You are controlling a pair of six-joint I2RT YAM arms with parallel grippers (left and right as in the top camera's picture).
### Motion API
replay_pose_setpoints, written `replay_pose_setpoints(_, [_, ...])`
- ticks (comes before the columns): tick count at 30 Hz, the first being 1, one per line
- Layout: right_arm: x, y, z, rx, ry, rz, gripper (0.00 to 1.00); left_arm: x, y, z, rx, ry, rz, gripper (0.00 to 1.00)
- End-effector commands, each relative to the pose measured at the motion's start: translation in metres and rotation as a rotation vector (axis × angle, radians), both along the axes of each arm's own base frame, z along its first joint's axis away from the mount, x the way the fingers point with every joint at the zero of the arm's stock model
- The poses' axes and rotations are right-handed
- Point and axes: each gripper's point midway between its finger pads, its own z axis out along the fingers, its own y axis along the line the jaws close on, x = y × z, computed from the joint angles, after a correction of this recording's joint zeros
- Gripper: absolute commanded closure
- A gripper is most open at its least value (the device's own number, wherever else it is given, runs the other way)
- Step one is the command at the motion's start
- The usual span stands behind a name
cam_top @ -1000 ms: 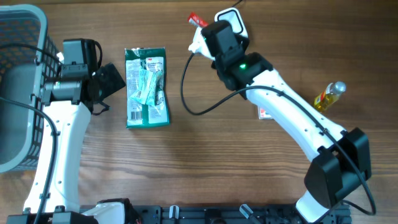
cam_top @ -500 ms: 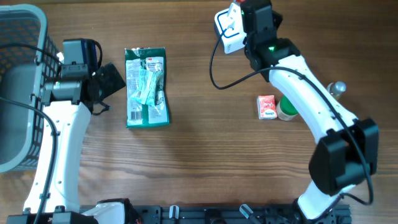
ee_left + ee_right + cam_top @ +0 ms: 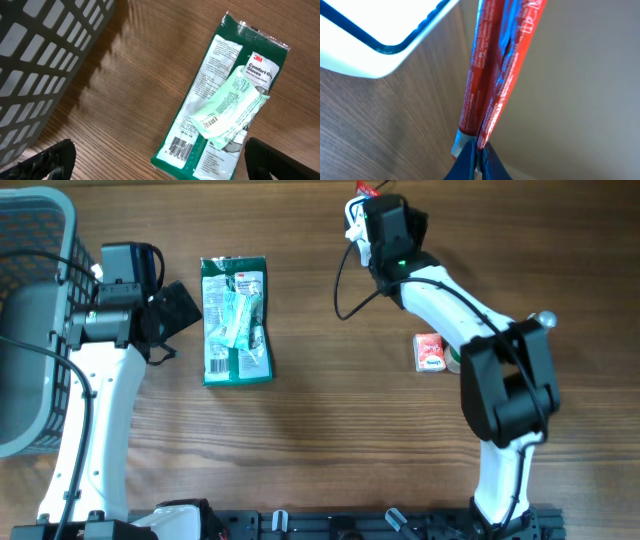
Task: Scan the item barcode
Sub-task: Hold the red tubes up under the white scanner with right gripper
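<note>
My right gripper should move back toward the base. Then it should go down and let go of the packet on the bare tabletop beside the small red box.
My right gripper is shut on the bottom end of a thin red packet, which I see edge-on and pointing upward. A white scanner with a dark outline lies just to the packet's left. From overhead, the right gripper is at the table's back edge, the red packet poking out behind it and the white scanner mostly hidden under the wrist. My left gripper hangs open above a green glove package, whose barcode faces up.
A grey basket stands at the far left, beside the left arm. The green glove package lies left of centre. A small red box and a yellow bottle sit on the right, partly under the right arm.
The right arm has swung back and its wrist has turned, carrying the red packet to the table's back edge by the scanner. The left arm has not moved.
</note>
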Motion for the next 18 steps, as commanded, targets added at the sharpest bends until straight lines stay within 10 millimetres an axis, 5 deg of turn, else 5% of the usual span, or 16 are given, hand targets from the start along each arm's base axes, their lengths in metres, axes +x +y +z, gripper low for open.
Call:
replay_pose_setpoints(1, [0.003, -0.011, -0.026, -0.084, 0.017, -0.064, 0.96, 0.001, -0.002, 0.0, 0.002, 0.001, -0.012, 0.0])
replay_pose_setpoints(6, [0.004, -0.012, -0.046, -0.103, 0.026, -0.082, 0.96, 0.001, -0.002, 0.0, 0.002, 0.001, -0.012, 0.0])
replay_pose_setpoints(18, [0.001, -0.013, -0.049, -0.203, 0.095, -0.04, 0.96, 0.001, -0.002, 0.0, 0.002, 0.001, -0.012, 0.0])
